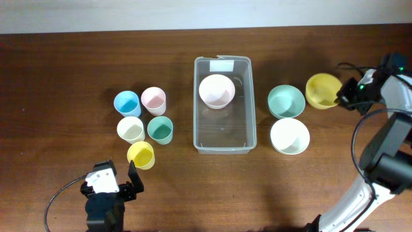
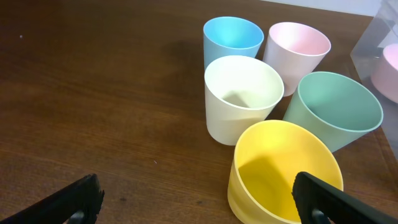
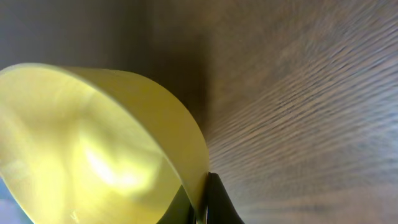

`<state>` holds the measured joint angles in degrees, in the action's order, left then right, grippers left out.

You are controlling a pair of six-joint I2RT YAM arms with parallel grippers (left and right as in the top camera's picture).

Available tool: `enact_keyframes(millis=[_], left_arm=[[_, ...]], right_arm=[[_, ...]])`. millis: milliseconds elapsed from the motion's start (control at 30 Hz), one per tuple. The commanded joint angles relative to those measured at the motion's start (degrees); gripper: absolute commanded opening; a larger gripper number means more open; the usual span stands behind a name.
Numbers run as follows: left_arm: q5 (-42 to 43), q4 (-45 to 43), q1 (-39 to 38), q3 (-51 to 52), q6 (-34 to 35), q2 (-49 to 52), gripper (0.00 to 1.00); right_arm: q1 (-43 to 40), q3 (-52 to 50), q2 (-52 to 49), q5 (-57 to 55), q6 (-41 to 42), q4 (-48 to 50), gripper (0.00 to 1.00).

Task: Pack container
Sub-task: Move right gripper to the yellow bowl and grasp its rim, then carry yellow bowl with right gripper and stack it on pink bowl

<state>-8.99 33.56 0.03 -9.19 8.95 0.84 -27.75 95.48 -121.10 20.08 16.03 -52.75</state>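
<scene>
The pink bowl [image 1: 216, 90] is empty, so the robot's right gripper will next rise, swing to the left in the overhead view, lower the yellow bowl [image 1: 322, 90] and release it in there.
The clear rectangular container [image 1: 222, 103] stands mid-table with a pink bowl [image 1: 216, 90] inside near its labelled far end. My right gripper [image 1: 343, 95] is shut on the rim of a yellow bowl [image 1: 322, 90], which fills the right wrist view [image 3: 93, 143]. A mint bowl [image 1: 286, 101] and a white bowl [image 1: 290, 136] sit right of the container. My left gripper [image 1: 123, 183] is open at the front left, just short of a yellow cup [image 2: 283, 171].
Left of the container stand a blue cup [image 1: 127, 103], a pink cup [image 1: 154, 100], a cream cup [image 1: 131, 129], a teal cup [image 1: 160, 130] and the yellow cup [image 1: 141, 154]. Cables trail by both arms.
</scene>
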Motion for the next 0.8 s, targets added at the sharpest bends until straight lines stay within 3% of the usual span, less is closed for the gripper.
enact_keyframes(millis=[0, 167, 333, 567, 767], left_arm=[[0.4, -0.1, 0.1, 0.3, -0.9, -0.5, 0.99], [0.4, -0.1, 0.1, 0.3, -0.9, -0.5, 0.99], [0.4, -0.1, 0.1, 0.3, -0.9, -0.5, 1.00], [0.4, -0.1, 0.1, 0.3, -0.9, -0.5, 1.00], [0.4, -0.1, 0.1, 0.3, -0.9, -0.5, 0.99]], right_arm=[[0.3, 4.5, 10.7, 1.2, -0.3, -0.7, 0.04], [3.5, 5.3, 18.5, 9.1, -0.3, -2.2, 0.04], [15.4, 5.3, 22.4, 12.2, -0.4, -5.9, 0.04], [33.1, 5.2, 19.2, -3.1, 1.4, -4.8, 0.04], [42.2, 5.2, 11.9, -9.5, 3.3, -1.9, 0.04]])
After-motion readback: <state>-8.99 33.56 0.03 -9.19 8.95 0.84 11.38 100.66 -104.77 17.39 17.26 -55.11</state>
